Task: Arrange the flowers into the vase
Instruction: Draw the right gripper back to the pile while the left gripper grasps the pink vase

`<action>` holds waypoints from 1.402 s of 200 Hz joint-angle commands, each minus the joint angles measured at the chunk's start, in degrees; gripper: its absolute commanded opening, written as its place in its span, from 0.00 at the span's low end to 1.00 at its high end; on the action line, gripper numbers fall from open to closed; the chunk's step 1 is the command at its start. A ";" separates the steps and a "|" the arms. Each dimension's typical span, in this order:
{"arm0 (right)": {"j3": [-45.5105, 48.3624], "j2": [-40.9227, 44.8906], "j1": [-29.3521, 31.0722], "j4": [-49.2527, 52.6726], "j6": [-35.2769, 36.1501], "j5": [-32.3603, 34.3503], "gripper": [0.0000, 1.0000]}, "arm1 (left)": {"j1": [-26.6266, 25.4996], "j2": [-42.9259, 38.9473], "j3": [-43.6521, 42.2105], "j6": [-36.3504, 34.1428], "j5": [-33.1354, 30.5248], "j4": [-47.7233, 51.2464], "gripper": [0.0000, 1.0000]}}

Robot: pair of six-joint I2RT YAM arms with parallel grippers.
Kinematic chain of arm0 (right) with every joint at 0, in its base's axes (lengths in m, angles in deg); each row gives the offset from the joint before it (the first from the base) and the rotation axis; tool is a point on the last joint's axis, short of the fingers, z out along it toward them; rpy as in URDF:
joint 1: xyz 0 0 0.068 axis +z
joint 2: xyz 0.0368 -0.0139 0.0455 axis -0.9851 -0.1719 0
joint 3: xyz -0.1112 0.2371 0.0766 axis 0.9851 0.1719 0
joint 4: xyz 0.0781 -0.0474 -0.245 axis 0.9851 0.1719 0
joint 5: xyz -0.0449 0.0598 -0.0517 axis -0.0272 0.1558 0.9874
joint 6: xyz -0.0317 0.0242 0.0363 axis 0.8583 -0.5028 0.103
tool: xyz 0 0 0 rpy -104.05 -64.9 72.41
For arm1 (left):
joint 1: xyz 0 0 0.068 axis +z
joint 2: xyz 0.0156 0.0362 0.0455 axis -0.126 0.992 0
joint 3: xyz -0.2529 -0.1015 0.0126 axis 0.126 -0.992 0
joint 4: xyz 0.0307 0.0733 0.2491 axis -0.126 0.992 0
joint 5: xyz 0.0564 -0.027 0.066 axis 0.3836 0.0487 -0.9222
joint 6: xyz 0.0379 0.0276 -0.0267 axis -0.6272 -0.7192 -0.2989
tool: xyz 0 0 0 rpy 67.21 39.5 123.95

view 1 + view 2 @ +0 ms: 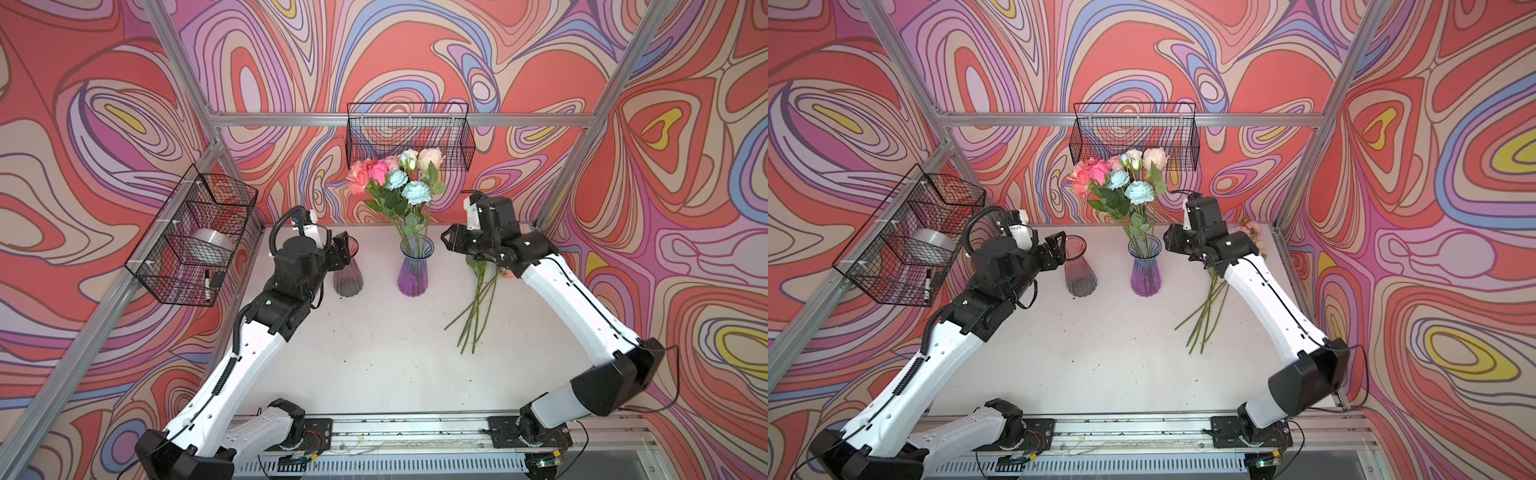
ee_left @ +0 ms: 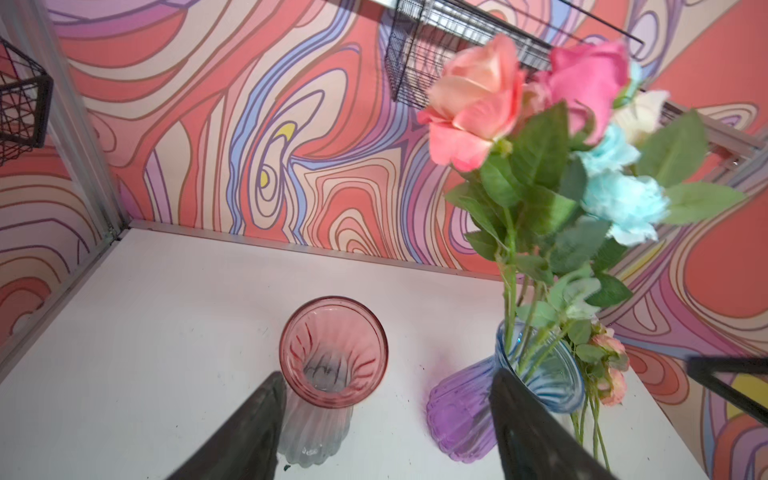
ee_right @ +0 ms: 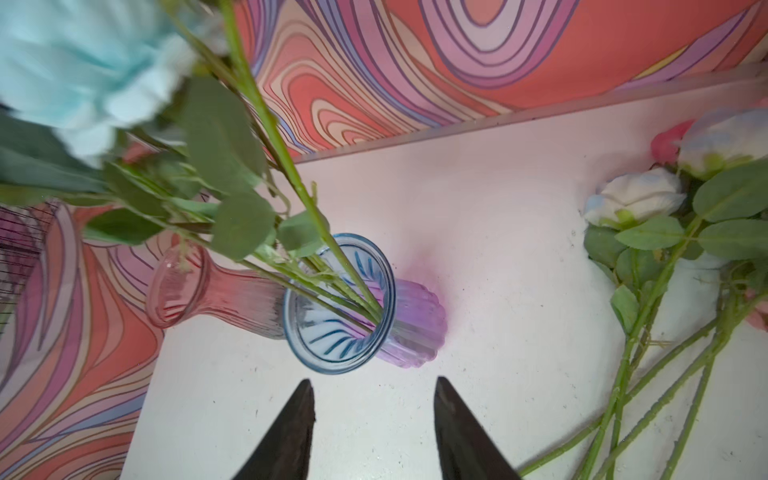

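Next, my left gripper tilts and lowers outward onto the empty vase's rim on the side away from the flower vase, as the empty vase stands outward of and below it.
A blue-to-purple glass vase (image 1: 412, 276) (image 1: 1145, 278) (image 2: 461, 411) (image 3: 419, 324) stands at the back middle of the white table. Several flowers (image 1: 417, 192) (image 1: 1139, 192) (image 2: 478, 104) (image 3: 83, 75) with pink, peach, white and pale blue heads stand in it. More flowers (image 1: 478, 307) (image 1: 1204, 316) (image 3: 636, 199) lie loose on the table to its right, partly under my right arm. My right gripper (image 1: 448, 241) (image 1: 1169, 239) (image 3: 374, 379) hovers just right of the vase, open and empty. My left gripper (image 1: 341, 246) (image 1: 1057, 246) (image 2: 386, 374) is open and empty over a second vase.
An empty pink-and-grey glass vase (image 1: 348, 274) (image 2: 332, 353) (image 3: 216, 295) stands left of the flower vase. Wire baskets hang on the back wall (image 1: 409, 137) and the left wall (image 1: 195, 241); the left one holds a tape roll (image 1: 212, 245). Aluminium posts frame the corners.
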 commanded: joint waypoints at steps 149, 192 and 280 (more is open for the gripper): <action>14.97 15.40 -0.40 3.22 3.04 10.95 0.49 | 11.09 36.82 28.60 -5.67 15.89 35.70 0.38; 17.97 16.98 -0.39 3.33 2.48 13.48 0.49 | 11.53 37.54 28.68 -6.94 18.53 37.57 0.23; 18.56 17.87 -0.41 3.07 2.59 15.82 0.49 | 12.14 33.77 26.47 -8.35 25.75 40.42 0.00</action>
